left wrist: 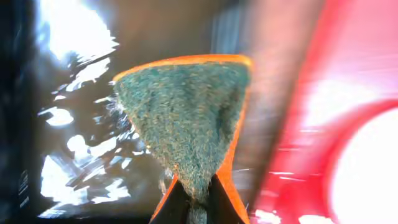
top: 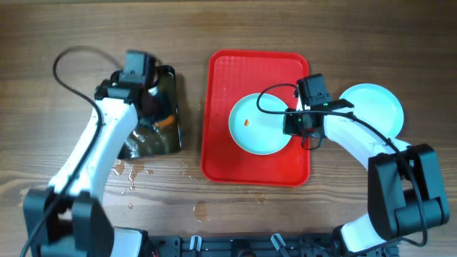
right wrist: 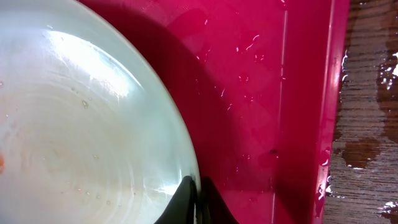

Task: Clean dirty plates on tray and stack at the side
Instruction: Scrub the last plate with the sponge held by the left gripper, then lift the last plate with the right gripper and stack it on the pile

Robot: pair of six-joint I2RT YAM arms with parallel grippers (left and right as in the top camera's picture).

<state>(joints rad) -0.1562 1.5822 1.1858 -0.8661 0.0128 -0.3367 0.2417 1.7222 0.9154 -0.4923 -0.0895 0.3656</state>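
Observation:
The left gripper should next sweep across to wipe the plate, since an orange smear is still on it. Then it should go back over the black water tray (left wrist: 93, 140) and let go of the sponge (left wrist: 186, 118).
A pale blue plate (top: 260, 125) with a small orange smear lies on the red tray (top: 225, 150). My right gripper (top: 296, 123) is shut on this plate's right rim; the right wrist view shows its fingers (right wrist: 198, 200) pinching the plate's edge (right wrist: 93, 124) above the tray (right wrist: 273, 93). Another pale blue plate (top: 375, 107) sits on the table right of the tray. My left gripper (top: 146, 89) is over the black water tray (top: 171, 135) and is shut on a green and orange sponge (left wrist: 186, 118).
Water puddles (top: 132, 171) lie on the wooden table in front of the black tray, and more drops lie by the red tray's front edge (top: 203, 209). Cables run from both arms.

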